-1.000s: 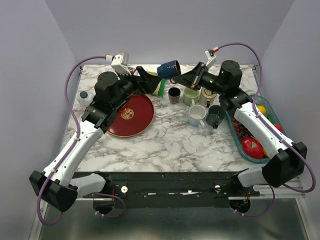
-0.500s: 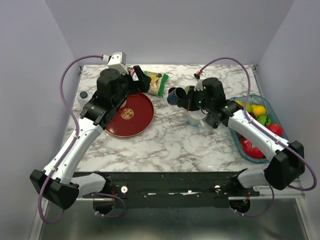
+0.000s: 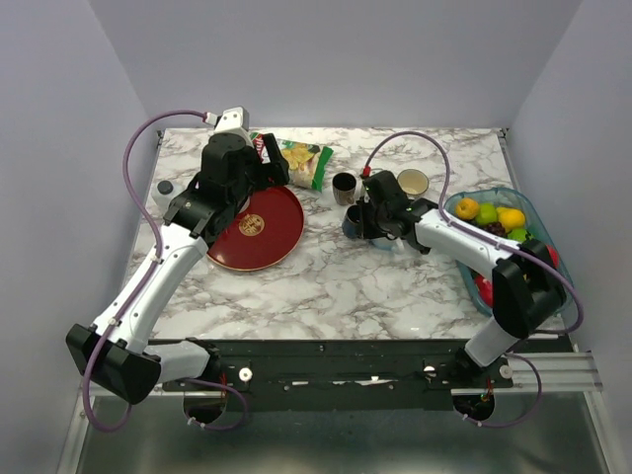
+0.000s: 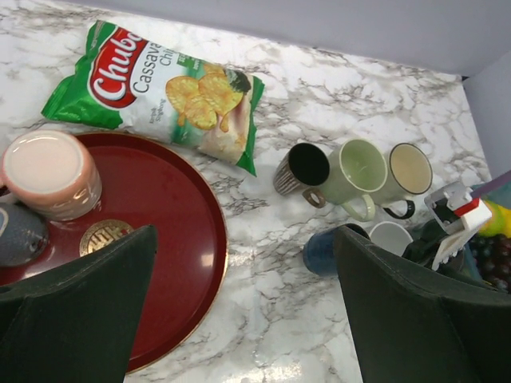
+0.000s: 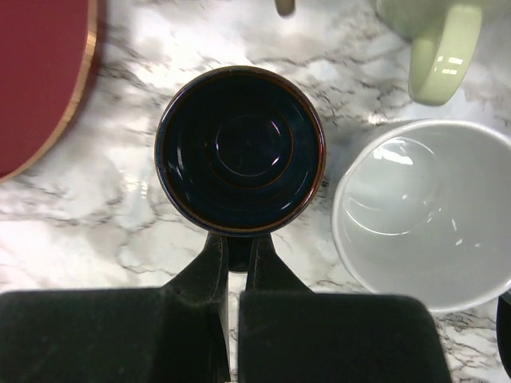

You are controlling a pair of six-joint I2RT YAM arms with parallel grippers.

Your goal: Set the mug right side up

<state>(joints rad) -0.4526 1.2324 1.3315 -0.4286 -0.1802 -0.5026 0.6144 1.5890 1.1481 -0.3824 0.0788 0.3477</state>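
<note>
My right gripper will next move down and let go of the blue mug's handle, because the blue mug already has its opening up and the marble [image 3: 351, 236] beside the white mug is just below.
The dark blue mug [image 5: 239, 148] is mouth up, its inside showing from above, low over the marble next to a white mug [image 5: 423, 211]. My right gripper [image 5: 238, 255] is shut on its handle, the fingers [image 5: 209, 271] pinching it from both sides. In the top view the mug [image 3: 352, 222] is just right of the red plate [image 3: 281, 242], and it also shows in the left wrist view [image 4: 323, 251]. My left gripper [image 4: 247, 271] is open and empty, high above the plate's right edge [image 4: 209, 263].
A striped dark mug [image 4: 302, 167], a green mug [image 4: 355, 169] and a cream mug [image 4: 409, 171] stand in a row behind the blue one. A pink upturned cup [image 4: 49, 171] sits on the plate. A chips bag [image 3: 296, 158] lies at the back, a fruit basket [image 3: 528, 202] at the right.
My right arm has brought the blue mug down from high at the back, turning it from sideways to mouth up beside the white mug. My left gripper drew back a little.
</note>
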